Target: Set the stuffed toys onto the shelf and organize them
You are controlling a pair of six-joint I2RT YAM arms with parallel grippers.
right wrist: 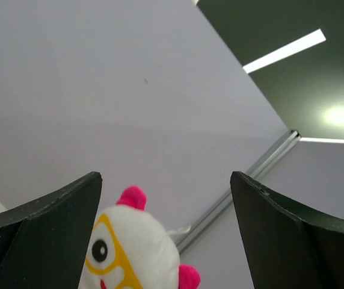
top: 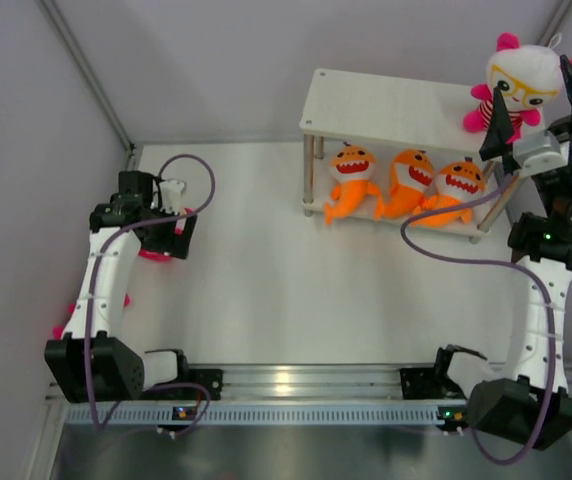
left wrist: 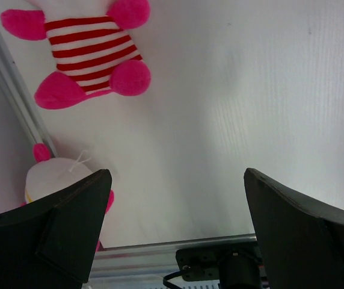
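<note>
My left gripper has the red-striped doll's body ahead of its fingers, so it should move outward toward the grey side and down onto the doll's neck.
The shelf point(top: 386, 108) stands at the back right. Three orange sharks point(top: 411, 182) sit side by side on its lower board. A white-headed doll point(top: 521, 82) with yellow glasses sits upright at the right end of the top board. My right gripper point(top: 538, 108) straddles it, open; in the right wrist view the doll's head point(right wrist: 133, 253) lies low between the spread fingers of the gripper point(right wrist: 166, 205), nearer the left one. My left gripper point(left wrist: 178, 198) hangs open over the table's left side. A red-striped doll body point(left wrist: 91, 51) lies ahead of it, and a second doll's white head point(left wrist: 55, 174) sits by its left finger.
Grey enclosure walls close in the left point(top: 26, 200) and back. A metal rail point(top: 286, 380) runs along the near edge between the arm bases. A purple cable point(top: 436, 250) loops from the right arm in front of the shelf.
</note>
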